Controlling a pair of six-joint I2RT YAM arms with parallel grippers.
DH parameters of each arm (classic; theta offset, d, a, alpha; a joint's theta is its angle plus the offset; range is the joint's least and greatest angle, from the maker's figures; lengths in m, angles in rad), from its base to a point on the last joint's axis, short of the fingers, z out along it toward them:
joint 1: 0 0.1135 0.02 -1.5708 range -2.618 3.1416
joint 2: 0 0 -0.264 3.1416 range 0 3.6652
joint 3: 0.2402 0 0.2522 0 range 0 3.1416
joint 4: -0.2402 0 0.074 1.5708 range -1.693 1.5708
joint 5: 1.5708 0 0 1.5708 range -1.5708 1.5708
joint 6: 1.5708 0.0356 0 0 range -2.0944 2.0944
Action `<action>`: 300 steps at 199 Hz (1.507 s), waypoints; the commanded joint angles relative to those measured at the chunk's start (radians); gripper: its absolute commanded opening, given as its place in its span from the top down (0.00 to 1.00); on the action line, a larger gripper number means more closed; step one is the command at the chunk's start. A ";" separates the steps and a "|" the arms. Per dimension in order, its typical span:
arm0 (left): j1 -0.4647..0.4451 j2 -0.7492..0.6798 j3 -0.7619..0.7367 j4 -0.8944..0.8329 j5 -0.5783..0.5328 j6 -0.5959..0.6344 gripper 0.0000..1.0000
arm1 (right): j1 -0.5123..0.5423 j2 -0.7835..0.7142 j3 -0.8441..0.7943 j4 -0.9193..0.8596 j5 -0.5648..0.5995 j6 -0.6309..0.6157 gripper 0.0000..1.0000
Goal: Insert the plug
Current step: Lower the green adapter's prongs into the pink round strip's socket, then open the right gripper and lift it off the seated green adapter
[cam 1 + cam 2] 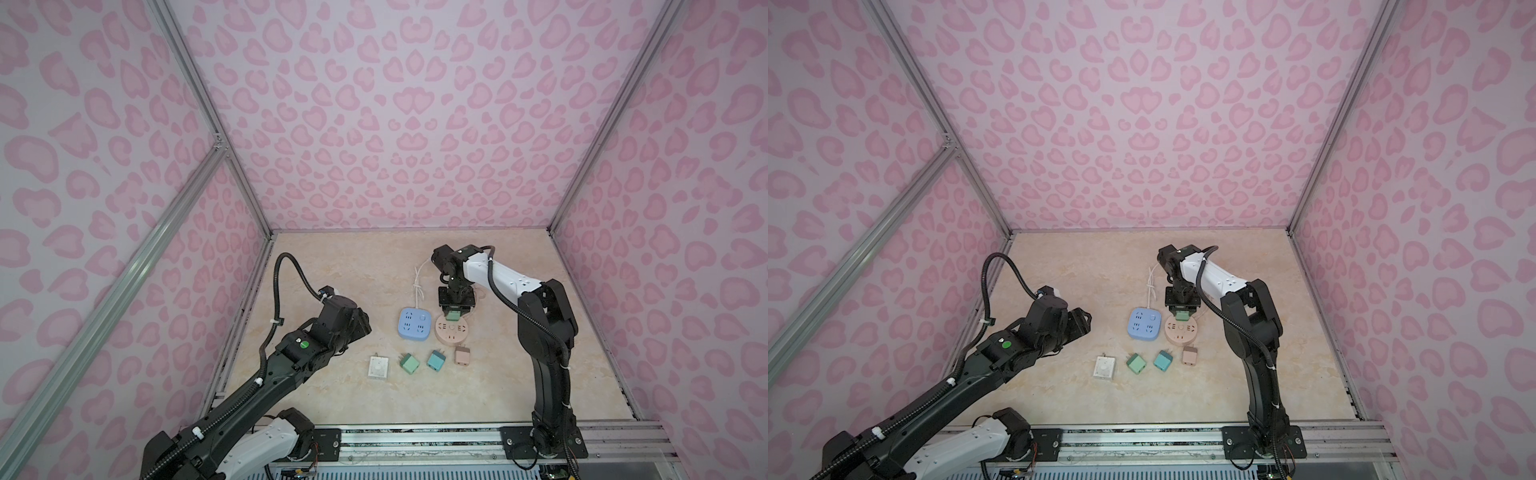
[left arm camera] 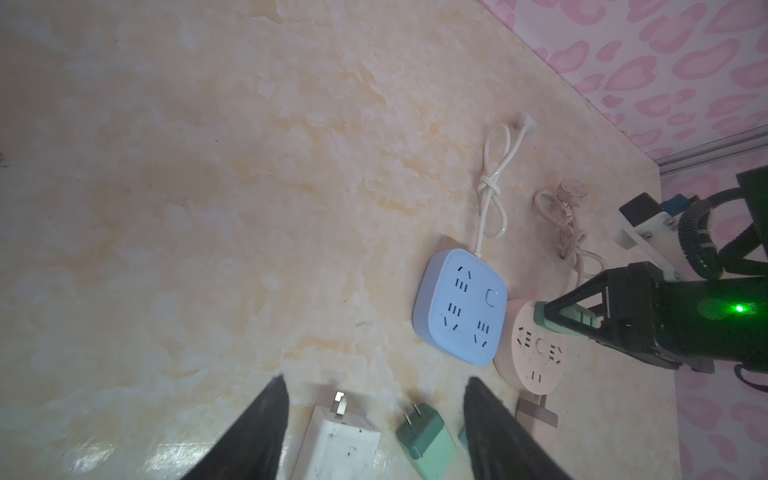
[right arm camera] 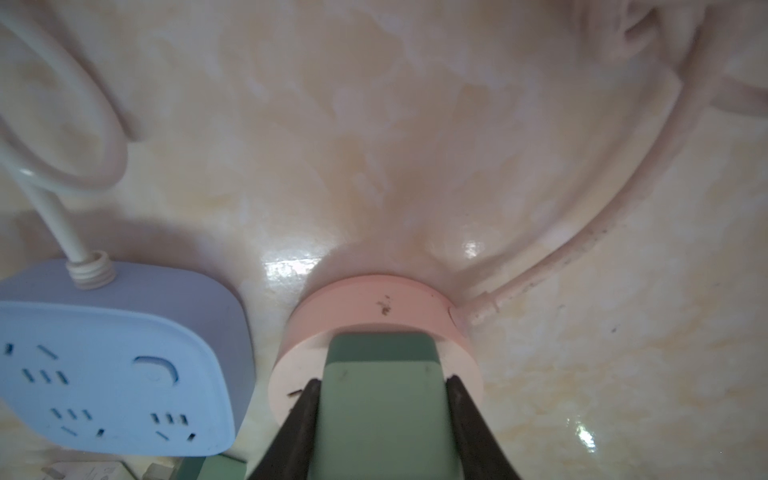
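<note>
The green plug's darker end meets the socket's top side, so the robot's right gripper needs to push outward next with the plug on the far part of the pink socket and release it.
My right gripper is shut on a green plug, one finger on each side. The plug's darker end meets the top face of the round pink socket near its far rim; the prongs are hidden. Both top views show the same: plug under the right gripper, on the pink socket. My left gripper is open and holds nothing. It hangs above a white plug and a green plug lying on the table.
A blue square socket with a knotted white cord lies just left of the pink one. A row of loose plugs lies nearer the front: white, green, teal, tan. Pink patterned walls enclose the table.
</note>
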 commanded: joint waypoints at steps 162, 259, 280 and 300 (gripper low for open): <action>-0.013 0.012 0.009 -0.027 -0.051 -0.010 0.31 | -0.029 0.042 0.080 0.025 0.076 -0.133 0.95; -0.024 -0.032 0.004 -0.056 -0.073 -0.021 0.30 | -0.032 -0.012 0.052 0.054 0.035 -0.108 0.48; -0.025 -0.038 0.004 -0.058 -0.074 -0.019 0.30 | -0.031 -0.009 0.053 0.045 0.036 -0.111 0.46; -0.025 -0.045 0.004 -0.058 -0.076 -0.020 0.30 | -0.032 -0.042 0.037 0.046 0.041 -0.108 0.47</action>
